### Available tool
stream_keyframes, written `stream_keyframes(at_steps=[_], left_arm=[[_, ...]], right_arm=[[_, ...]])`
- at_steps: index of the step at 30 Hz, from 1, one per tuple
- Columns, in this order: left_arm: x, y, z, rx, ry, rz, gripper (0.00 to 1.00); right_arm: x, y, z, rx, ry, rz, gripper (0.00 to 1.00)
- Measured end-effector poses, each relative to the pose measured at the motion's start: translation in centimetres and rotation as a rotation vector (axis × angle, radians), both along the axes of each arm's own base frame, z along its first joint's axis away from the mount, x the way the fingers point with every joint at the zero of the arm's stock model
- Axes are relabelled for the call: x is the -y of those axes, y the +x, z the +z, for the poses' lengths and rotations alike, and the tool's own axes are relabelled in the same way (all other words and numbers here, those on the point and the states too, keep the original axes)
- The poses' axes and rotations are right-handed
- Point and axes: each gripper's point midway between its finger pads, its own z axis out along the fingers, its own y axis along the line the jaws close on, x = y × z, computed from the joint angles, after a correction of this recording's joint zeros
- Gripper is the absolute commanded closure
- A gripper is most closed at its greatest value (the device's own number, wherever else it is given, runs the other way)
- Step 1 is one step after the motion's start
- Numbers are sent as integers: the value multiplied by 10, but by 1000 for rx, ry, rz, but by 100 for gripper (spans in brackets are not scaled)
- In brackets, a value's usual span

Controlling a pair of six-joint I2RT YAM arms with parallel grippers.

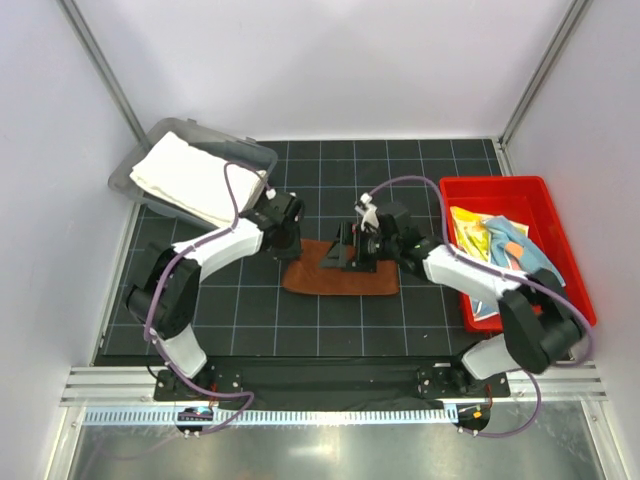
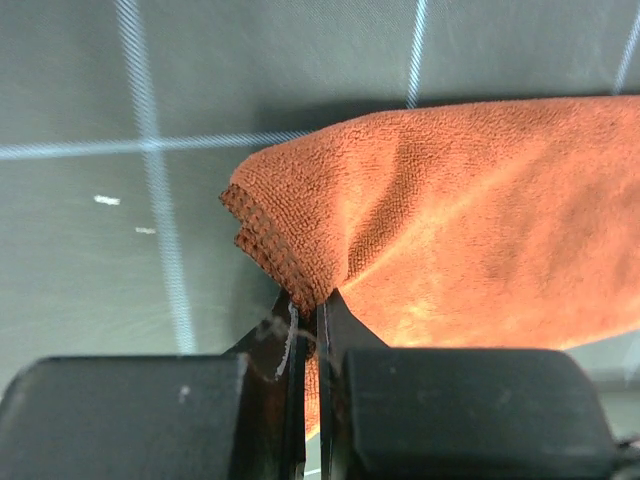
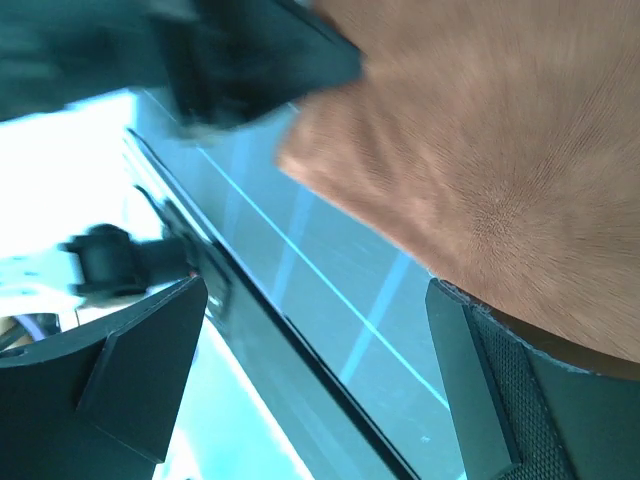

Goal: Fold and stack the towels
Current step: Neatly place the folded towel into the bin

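Note:
My left gripper should next lift outward to release the rust-brown towel (image 1: 340,277) over the cream-white towel (image 1: 195,180), which lies outward and to the gripper's left in the top view.
The rust-brown towel (image 1: 340,277) lies folded on the black mat between the two arms. My left gripper (image 1: 289,243) is at its far left corner. In the left wrist view my left gripper (image 2: 312,310) is shut on the doubled corner of the rust-brown towel (image 2: 470,220). My right gripper (image 1: 349,250) hovers over the towel's far edge. In the right wrist view it (image 3: 320,370) is wide open and empty, with the towel (image 3: 500,150) beside its right finger. The cream-white towel (image 1: 195,180) lies folded in a bin at the back left. The yellow towel (image 1: 470,228) and the light-blue towel (image 1: 520,245) lie in the red bin.
A clear grey bin (image 1: 135,165) stands at the back left corner. A red bin (image 1: 495,187) stands along the right edge. The black gridded mat (image 1: 330,330) covers the table. White walls enclose the back and sides.

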Motion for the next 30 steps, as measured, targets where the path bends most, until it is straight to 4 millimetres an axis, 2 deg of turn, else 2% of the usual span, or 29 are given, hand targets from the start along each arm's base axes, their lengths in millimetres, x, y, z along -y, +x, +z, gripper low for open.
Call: stream_keyframes(at_steps=[4,7,12,16,22,30], left_arm=[[-18,18,26,56,155,-43,100],[-33,33,48,102,267,-73,100],[-66,65,92,218,484,-99,100],[-101,93,118,294,665,-105,100],[-161,141,130,294,876,-106,100],[-232,211,138,302,1002,-25,100]], right_arm=[[1,15,67,169,41,-29,0],[8,19,91,232,48,-62,0],[23,21,87,222,2,-99,0],[36,27,80,207,-32,-127,0],[57,43,79,212,-40,-173,0],[81,59,64,174,-52,-222,0]])
